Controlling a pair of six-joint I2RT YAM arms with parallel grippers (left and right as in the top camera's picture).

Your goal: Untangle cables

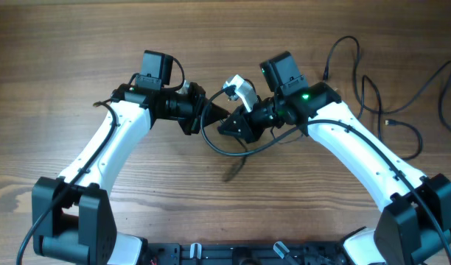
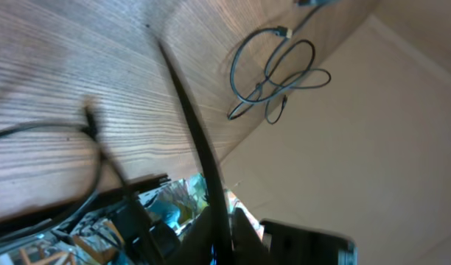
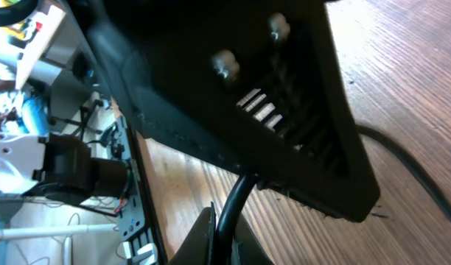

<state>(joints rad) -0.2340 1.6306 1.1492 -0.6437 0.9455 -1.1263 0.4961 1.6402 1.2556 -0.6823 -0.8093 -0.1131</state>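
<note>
The loose cables lie to my right gripper's right in the overhead view, so next my right gripper should swing outward over them, clear of the left gripper, and release.
A short stretch of black cable runs between my two grippers at the table's middle. My left gripper is shut on it; in the left wrist view the cable runs up from the jaws across the wood. My right gripper is shut on the same cable, which rises from its jaws. The two grippers are almost touching. More loose black cables lie curled at the right of the table, also seen far off in the left wrist view.
The left gripper's black body fills the top of the right wrist view, very close. A cable end with a small plug lies on the wood. The table's front edge has a black rail.
</note>
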